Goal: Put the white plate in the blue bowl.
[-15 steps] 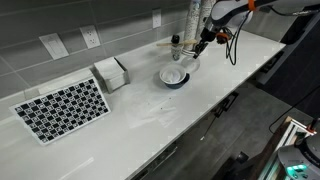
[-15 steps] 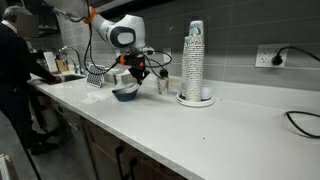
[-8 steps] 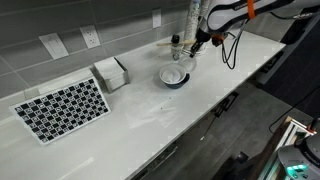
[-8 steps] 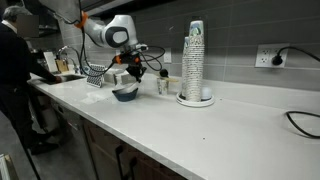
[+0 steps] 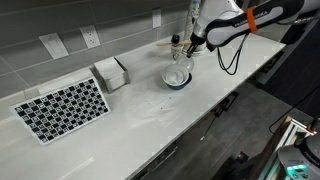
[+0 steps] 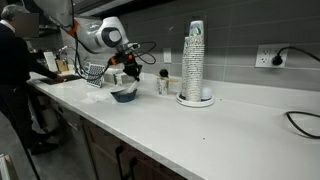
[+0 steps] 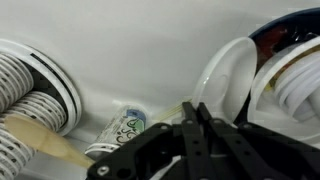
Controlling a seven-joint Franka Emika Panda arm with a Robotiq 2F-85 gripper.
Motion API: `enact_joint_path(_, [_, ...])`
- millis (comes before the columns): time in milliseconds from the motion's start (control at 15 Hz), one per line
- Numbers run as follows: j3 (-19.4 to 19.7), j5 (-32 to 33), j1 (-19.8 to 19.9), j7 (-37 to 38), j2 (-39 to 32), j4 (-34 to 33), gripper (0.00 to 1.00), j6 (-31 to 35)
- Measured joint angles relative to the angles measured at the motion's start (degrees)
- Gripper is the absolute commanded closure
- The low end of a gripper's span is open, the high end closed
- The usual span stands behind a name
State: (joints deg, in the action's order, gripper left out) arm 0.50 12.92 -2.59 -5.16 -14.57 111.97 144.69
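The tilted white plate in the robot's gripper still hangs at the bowl's rim, so the gripper will next move it down and slightly toward the blue bowl, inside the bowl's rim (image 5: 177,77) (image 7: 289,79).
The blue bowl (image 5: 175,78), dark blue outside and dark inside, sits on the white counter; it also shows in an exterior view (image 6: 124,94) and at the right edge of the wrist view (image 7: 296,55). My gripper (image 5: 184,56) hangs just above the bowl's far rim, as an exterior view (image 6: 136,78) also shows. It is shut on the rim of the white plate (image 7: 228,78). The plate is held tilted on edge, right beside the bowl. In the wrist view the fingers (image 7: 196,118) are pressed together on the plate's edge.
A tall stack of cups (image 6: 196,58) and a patterned paper cup (image 6: 163,86) stand behind the bowl. A checkered mat (image 5: 62,108) and a grey box (image 5: 112,72) lie further along the counter. A wooden spoon (image 7: 40,138) shows in the wrist view. A person (image 6: 12,60) stands at the counter's far end.
My gripper has carried the white plate a little way sideways, right by the blue bowl's rim. The bowl has not moved.
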Motion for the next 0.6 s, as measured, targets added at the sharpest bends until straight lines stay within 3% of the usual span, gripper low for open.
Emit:
enact_joint_path(467, [1.0,11.3,-3.3,11.1,0.0,2.9,0.98,1.7])
enact_joint_path(533, [1.0,11.8,-3.5,12.1,0.0,3.2,0.68,1.7])
enact_joint_path(600, [1.1,11.9,-3.7,13.0,-0.1,3.4,0.67,1.7])
